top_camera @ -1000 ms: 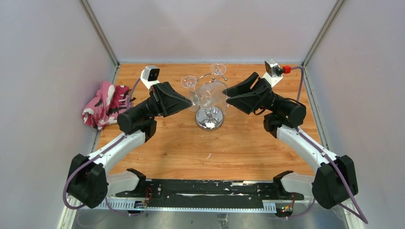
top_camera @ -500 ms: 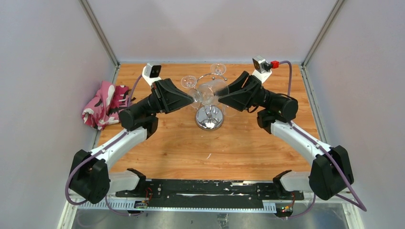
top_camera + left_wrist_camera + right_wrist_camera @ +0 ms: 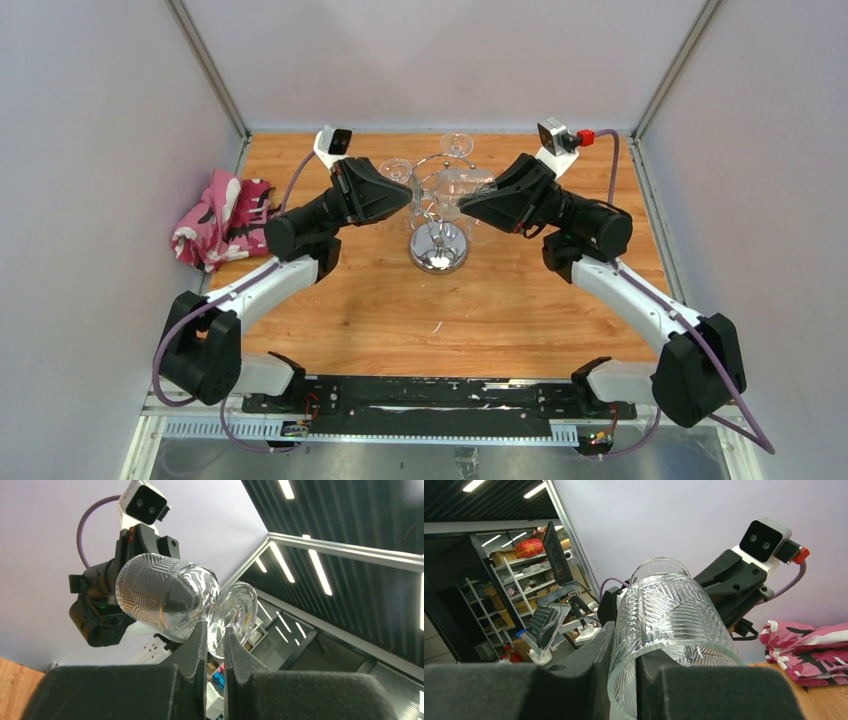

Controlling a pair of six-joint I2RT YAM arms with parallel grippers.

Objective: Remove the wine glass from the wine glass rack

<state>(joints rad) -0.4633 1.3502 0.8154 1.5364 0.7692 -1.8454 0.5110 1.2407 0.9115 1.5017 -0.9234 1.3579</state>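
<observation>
The tabletop below my right gripper and to its right in the top view is bare, so my right gripper will move down there, turn the sideways glass upright and release it.
The chrome wine glass rack (image 3: pixel 438 250) stands mid-table on its round mirror base, with wire arms on top. A clear cut-pattern wine glass (image 3: pixel 440 190) is held on its side above the base, between both grippers. My left gripper (image 3: pixel 412 196) is shut on the edge of the glass's foot, as the left wrist view shows (image 3: pixel 215 627). My right gripper (image 3: pixel 462 207) is shut on the bowl's rim (image 3: pixel 669 615), one finger inside and one outside (image 3: pixel 626 640). I cannot tell whether the glass still touches the rack's hooks.
Three more glasses hang on the rack, at its left (image 3: pixel 395 170), at its back (image 3: pixel 457 143) and at its right. A pink patterned cloth (image 3: pixel 220 215) lies at the table's left edge. Grey walls close in both sides and the back.
The right gripper moved in from the right and closed on the bowl's rim. The left gripper moved back and right with the foot, and the glass shifted away from me.
</observation>
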